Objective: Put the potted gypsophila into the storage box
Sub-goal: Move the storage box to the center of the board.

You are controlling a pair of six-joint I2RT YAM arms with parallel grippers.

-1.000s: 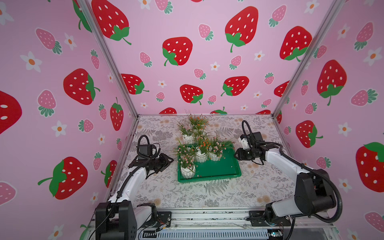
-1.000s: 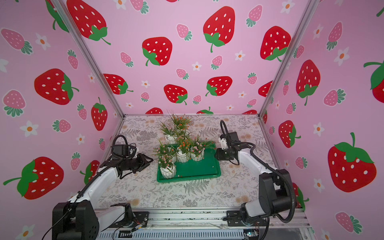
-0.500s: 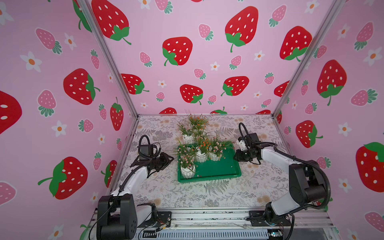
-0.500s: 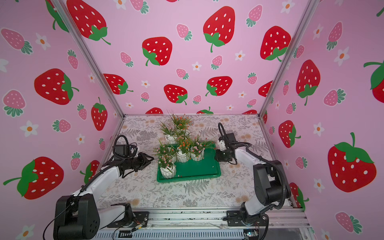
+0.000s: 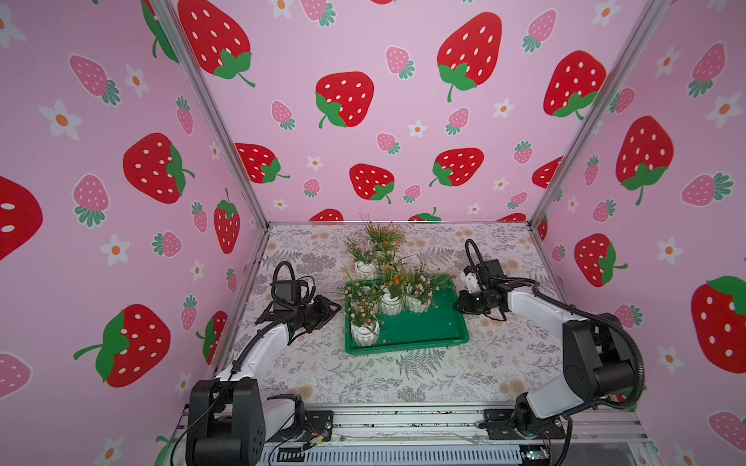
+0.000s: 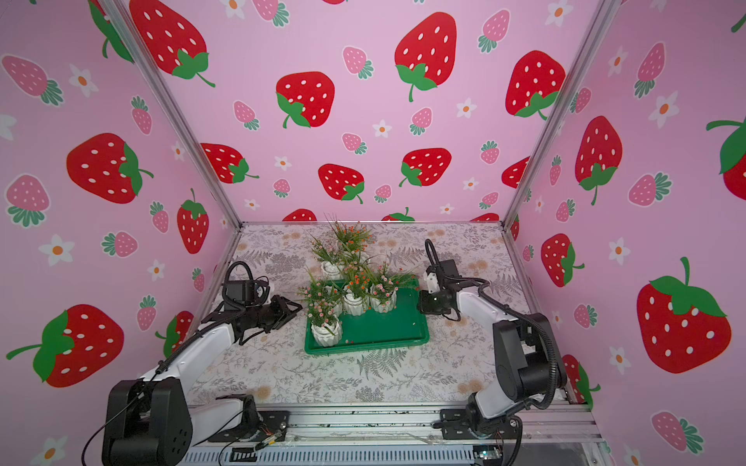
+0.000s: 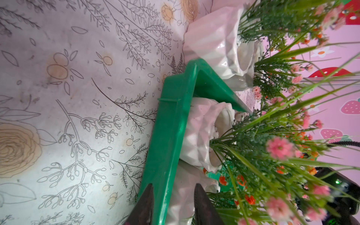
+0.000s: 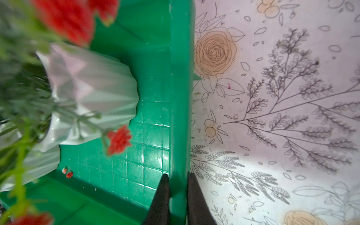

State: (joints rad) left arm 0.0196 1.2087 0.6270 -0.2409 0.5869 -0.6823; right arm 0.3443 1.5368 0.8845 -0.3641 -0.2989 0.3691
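Note:
Pots crowd the box's far side, so the box slides in my right gripper away from my left gripper next, back over the open cloth. The box's rim then comes free.
The storage box is a shallow green tray in mid-table, and several white potted gypsophila stand in it, one at its front left corner. Two more pots stand on the table behind it. My left gripper is at the box's left side, both fingers just short of the green rim. My right gripper is shut on the box's right rim, beside a pot.
A floral cloth covers the table, and pink strawberry walls close it in on three sides. Loose red petals lie on the box floor. Both arm bases sit on the rail at the front edge.
My right gripper has moved in to the box's right rim and closed on it. The left gripper has stayed just short of the left rim, closing slightly.

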